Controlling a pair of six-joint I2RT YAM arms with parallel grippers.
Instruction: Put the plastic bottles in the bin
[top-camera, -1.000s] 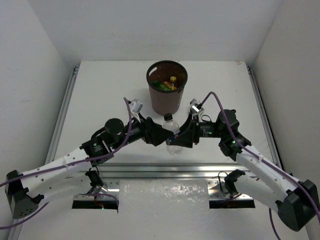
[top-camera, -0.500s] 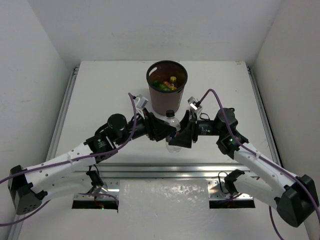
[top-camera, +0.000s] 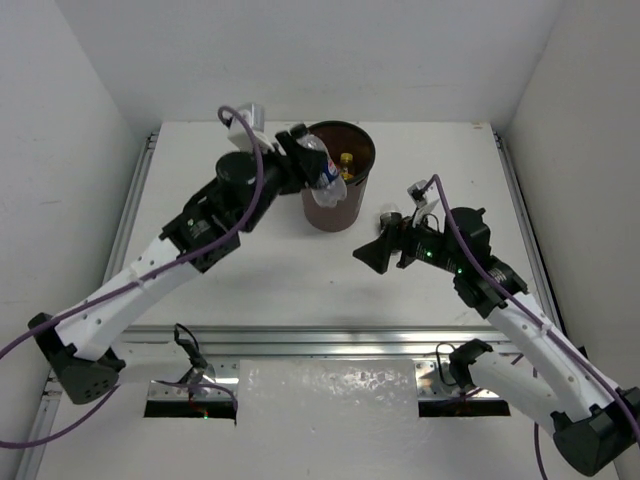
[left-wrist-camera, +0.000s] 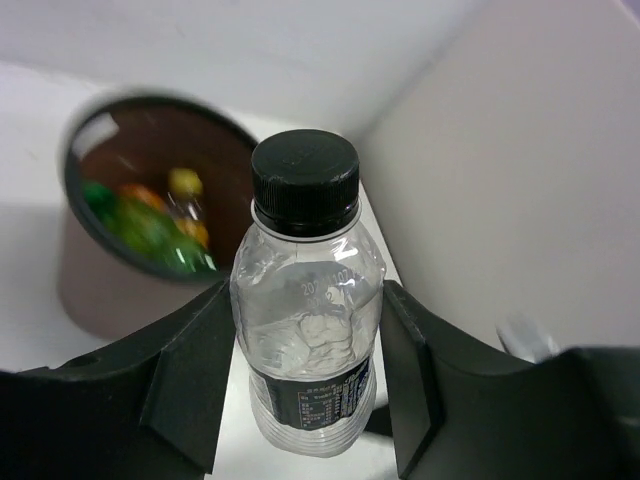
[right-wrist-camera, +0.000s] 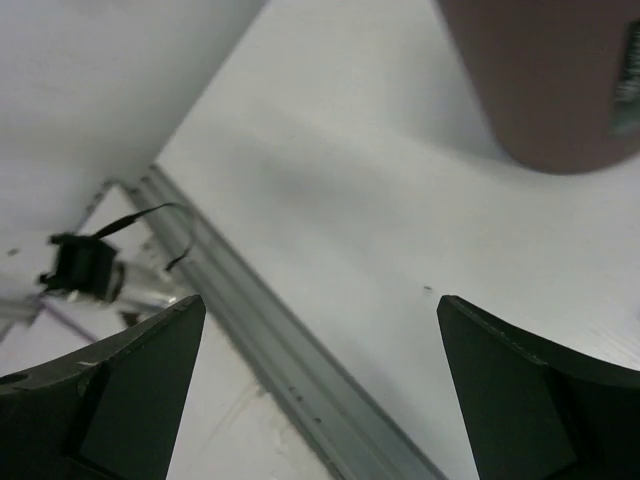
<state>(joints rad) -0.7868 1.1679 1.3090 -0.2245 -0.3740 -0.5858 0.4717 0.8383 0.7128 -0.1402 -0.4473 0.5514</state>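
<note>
I need to move my left gripper outward first, and then I need to tip it downward over the opening (top-camera: 342, 152) (left-wrist-camera: 163, 188).
My left gripper (top-camera: 305, 160) is shut on a clear plastic bottle (left-wrist-camera: 308, 330) with a black cap and black label, held in the air at the left rim of the bin (top-camera: 312, 203). That bottle (top-camera: 322, 164) tilts over the bin's opening in the top view. The bin (left-wrist-camera: 90, 290) is dark brown and round, with orange, green and yellow-capped bottles (left-wrist-camera: 150, 220) inside it. To the right of the bin my right gripper (top-camera: 368, 255) stands open above the table, its fingers wide apart with nothing between them. In the right wrist view the gripper (right-wrist-camera: 320, 340) sees the bin's wall (right-wrist-camera: 545, 80) at top right.
A metal rail (right-wrist-camera: 290, 360) runs along the table's near edge. White walls enclose the table on the left, back and right. A grey rail (top-camera: 128, 215) borders the table's left side.
The left gripper closed on the clear bottle in front of the bin and lifted it up to the bin's left rim. The right gripper let go, opened wide and drew back to the right.
</note>
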